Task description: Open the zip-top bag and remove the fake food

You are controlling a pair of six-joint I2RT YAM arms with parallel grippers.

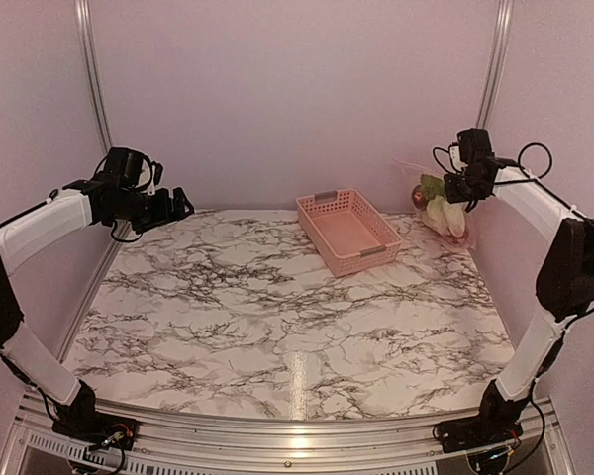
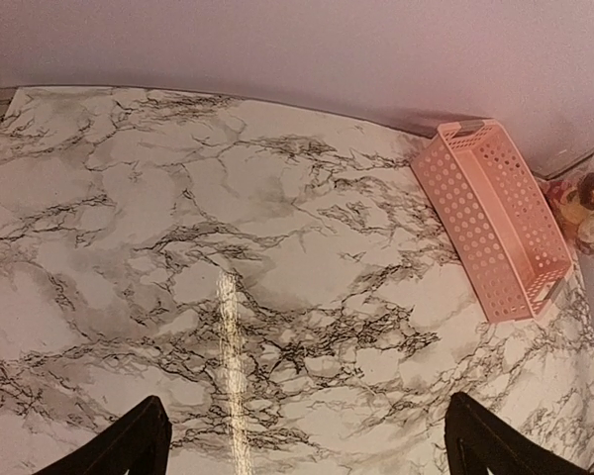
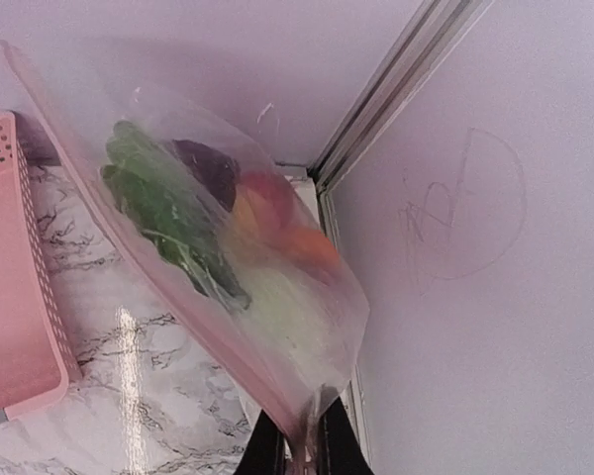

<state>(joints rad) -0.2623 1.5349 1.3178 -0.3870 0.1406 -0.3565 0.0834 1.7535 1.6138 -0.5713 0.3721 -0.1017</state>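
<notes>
The robot's right gripper will next swing past the basket and release the bag over the bare marble, as that marble lies to the gripper's left in the top view.
The clear zip-top bag hangs in the air at the table's far right corner, pinched by one corner in my right gripper, which is shut on it. Inside show fake food pieces: a green leafy piece, a dark red piece, and orange and pale ones. From above, the bag hangs just below the right gripper. My left gripper is held high over the table's left side, open with nothing between its fingers; it also shows in the top view.
A pink slatted basket stands at the back middle of the marble table, left of the bag, with nothing in it. The right wall and a metal frame post are close behind the bag.
</notes>
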